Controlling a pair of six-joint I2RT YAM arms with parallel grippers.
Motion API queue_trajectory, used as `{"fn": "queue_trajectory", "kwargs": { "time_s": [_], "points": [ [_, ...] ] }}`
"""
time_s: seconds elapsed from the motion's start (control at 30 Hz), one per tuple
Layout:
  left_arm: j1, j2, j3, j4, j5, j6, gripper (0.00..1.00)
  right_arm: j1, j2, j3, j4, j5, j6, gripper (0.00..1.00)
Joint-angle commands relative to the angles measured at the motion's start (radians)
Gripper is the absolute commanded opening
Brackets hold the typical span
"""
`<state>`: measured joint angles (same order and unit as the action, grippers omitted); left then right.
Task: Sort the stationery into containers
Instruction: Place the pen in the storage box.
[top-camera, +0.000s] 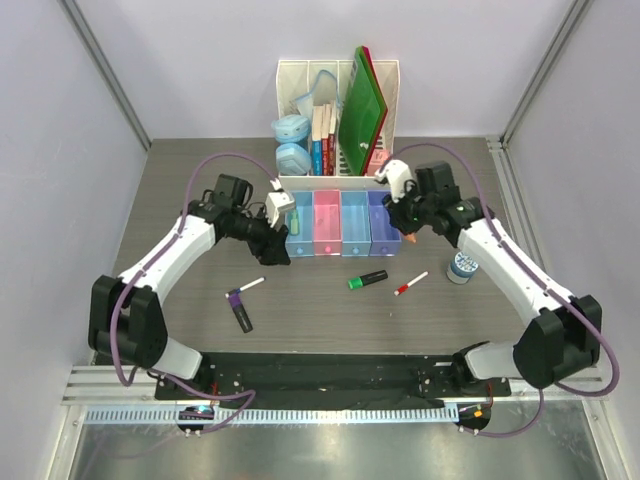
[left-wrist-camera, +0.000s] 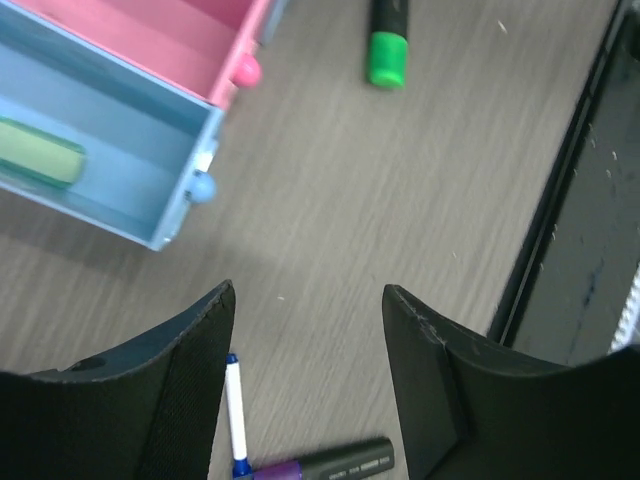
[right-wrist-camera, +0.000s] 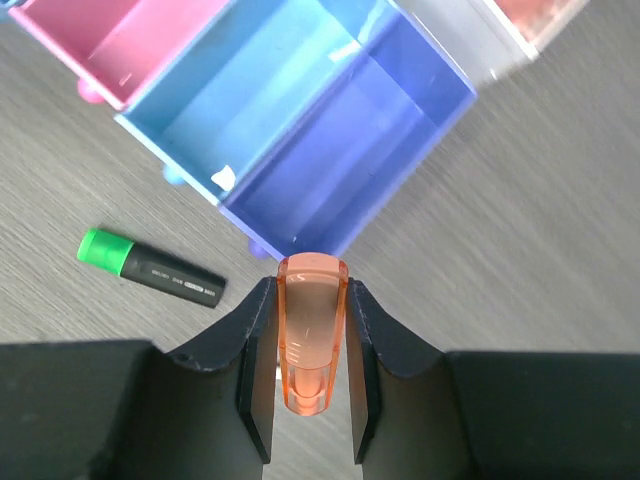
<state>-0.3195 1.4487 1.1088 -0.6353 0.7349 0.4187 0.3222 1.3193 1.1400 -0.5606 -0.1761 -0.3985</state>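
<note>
The like-shaped orange piece swings in my right gripper over the mint highlighter's tray (top-camera: 301, 223), to the gripper's left in the top view, for release next.
Four trays stand in a row: light blue (top-camera: 300, 224), pink (top-camera: 327, 224), light blue (top-camera: 354, 224), purple (top-camera: 382, 224). A mint highlighter (left-wrist-camera: 35, 152) lies in the left light blue tray (left-wrist-camera: 130, 120). My left gripper (left-wrist-camera: 308, 290) is open and empty above the table, near a blue-capped pen (left-wrist-camera: 236, 415) and a purple-ended marker (left-wrist-camera: 320, 462). My right gripper (right-wrist-camera: 311, 290) is shut on the small orange piece (right-wrist-camera: 311, 330), just in front of the purple tray (right-wrist-camera: 350, 150). A green-ended marker (top-camera: 367, 280), a red-capped pen (top-camera: 410, 284) and the blue-lidded pot (top-camera: 461, 266) sit on the table.
A tall white file rack (top-camera: 300, 75) with books, green folders (top-camera: 362, 105) and two pale blue cases (top-camera: 290, 140) stands behind the trays. A black strip (top-camera: 330, 370) runs along the near table edge. Walls close in left, right and back.
</note>
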Motion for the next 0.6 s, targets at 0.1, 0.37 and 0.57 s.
{"fn": "queue_trajectory", "kwargs": {
  "time_s": [0.1,0.37,0.57],
  "points": [
    [-0.001,0.03,0.059,-0.316,0.109,0.268,0.59,0.156,0.135,0.158,0.034,0.214,-0.232,0.03],
    [0.14,-0.017,0.054,-0.493,0.152,0.438,0.58,0.207,0.233,0.273,0.057,0.302,-0.534,0.02],
    [0.255,-0.033,0.014,-0.599,0.162,0.543,0.57,0.313,0.299,0.264,0.102,0.395,-0.707,0.02]
  ]
}}
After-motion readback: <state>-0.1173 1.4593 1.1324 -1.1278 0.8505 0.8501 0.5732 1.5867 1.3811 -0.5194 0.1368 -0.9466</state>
